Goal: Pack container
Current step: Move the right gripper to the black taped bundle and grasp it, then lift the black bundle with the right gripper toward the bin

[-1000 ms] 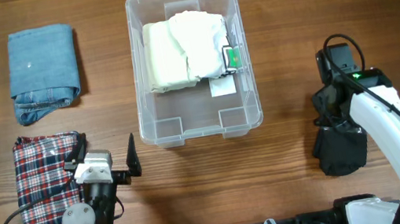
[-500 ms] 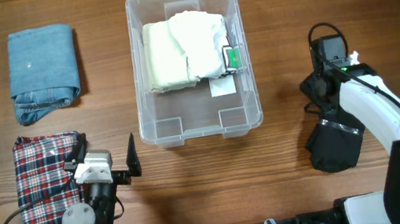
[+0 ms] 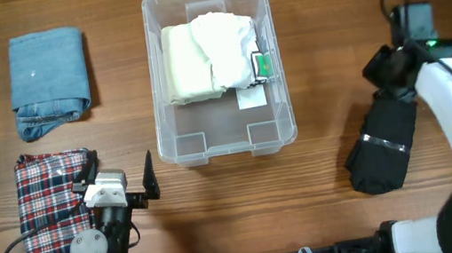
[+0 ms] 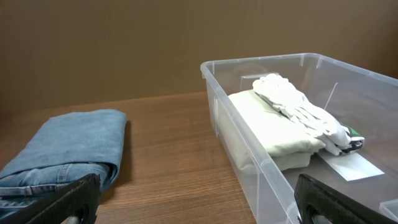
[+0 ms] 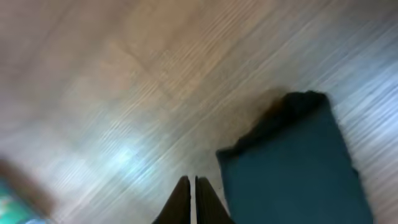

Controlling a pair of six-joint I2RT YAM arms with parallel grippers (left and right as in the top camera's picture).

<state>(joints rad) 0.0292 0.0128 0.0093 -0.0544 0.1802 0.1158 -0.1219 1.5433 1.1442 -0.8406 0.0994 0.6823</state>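
Observation:
Next, my right gripper goes down, shifts the dark garment up and a little left in the overhead view to the bare wood by the container, and then opens.
The clear container (image 3: 226, 142) stands at the middle back with a folded cream garment (image 3: 207, 57) in its far half. From the left wrist, the container (image 4: 267, 168) is on the right. My left gripper (image 3: 119, 172) rests open at the front left, nothing between its fingers (image 4: 68, 199). My right gripper (image 5: 189, 182) is shut, jaws pressed together with nothing showing between them. It hovers over bare wood just left of a dark garment (image 5: 292, 168). From overhead, that dark garment (image 3: 382, 148) lies at the right, running up to the right arm (image 3: 446, 94).
Folded blue jeans (image 3: 49, 81) lie at the back left, also in the left wrist view (image 4: 62, 149). A folded plaid garment (image 3: 49, 207) lies front left beside the left arm. A small green-tagged item (image 3: 264, 65) sits inside the container by its right wall.
The right arm swung back and to the right, and its jaws closed fully. More of the dark garment now shows, as the arm has moved off it. The left arm has not moved.

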